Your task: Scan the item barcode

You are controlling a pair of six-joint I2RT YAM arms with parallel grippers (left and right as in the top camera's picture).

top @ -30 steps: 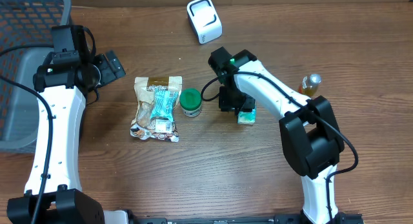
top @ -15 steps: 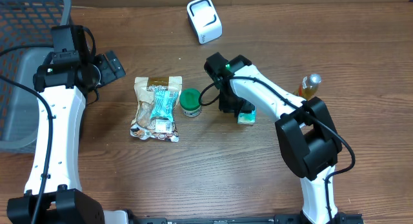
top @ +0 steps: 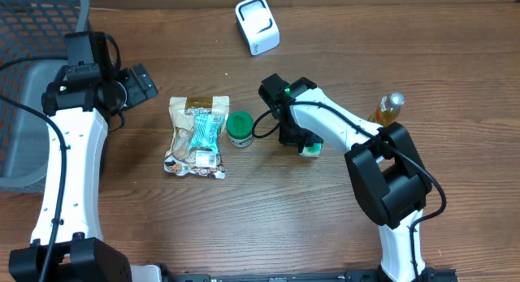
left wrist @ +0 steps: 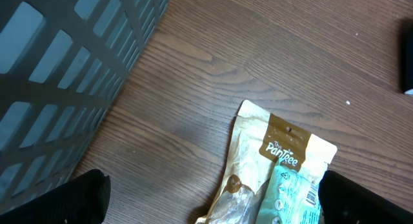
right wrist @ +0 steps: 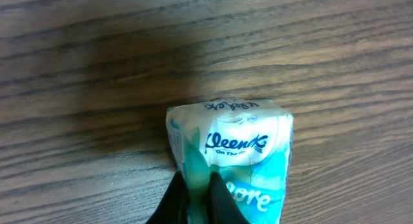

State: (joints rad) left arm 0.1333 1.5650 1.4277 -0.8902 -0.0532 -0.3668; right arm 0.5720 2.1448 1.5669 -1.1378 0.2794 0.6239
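The pack's Kleenex logo side is facing up, so my right gripper should tilt its fingers toward the green-lidded tub and let go of the pack on the tabletop (top: 281, 152) beside that tub.
A teal and white Kleenex tissue pack (right wrist: 235, 153) lies on the wooden table, right of centre in the overhead view (top: 311, 147). My right gripper (right wrist: 195, 185) is shut on it, and its two dark fingers (right wrist: 219, 197) pinch a fold of the wrapper on the pack's left part. From above, the right gripper (top: 296, 136) covers most of the pack. The white scanner (top: 257, 24) stands at the far edge of the table. My left gripper (left wrist: 213, 201) hangs open over the table at the left (top: 134, 83), with nothing between its fingers.
A tan snack bag (top: 197, 136) with a teal packet on it lies left of centre, also under the left wrist camera (left wrist: 277, 162). A green-lidded tub (top: 240, 128) sits beside it. A small bottle (top: 390, 108) stands at the right. A grey basket (top: 32, 87) fills the left edge.
My right gripper has closed onto the tissue pack, and its arm has moved slightly down over it. The left arm has not moved.
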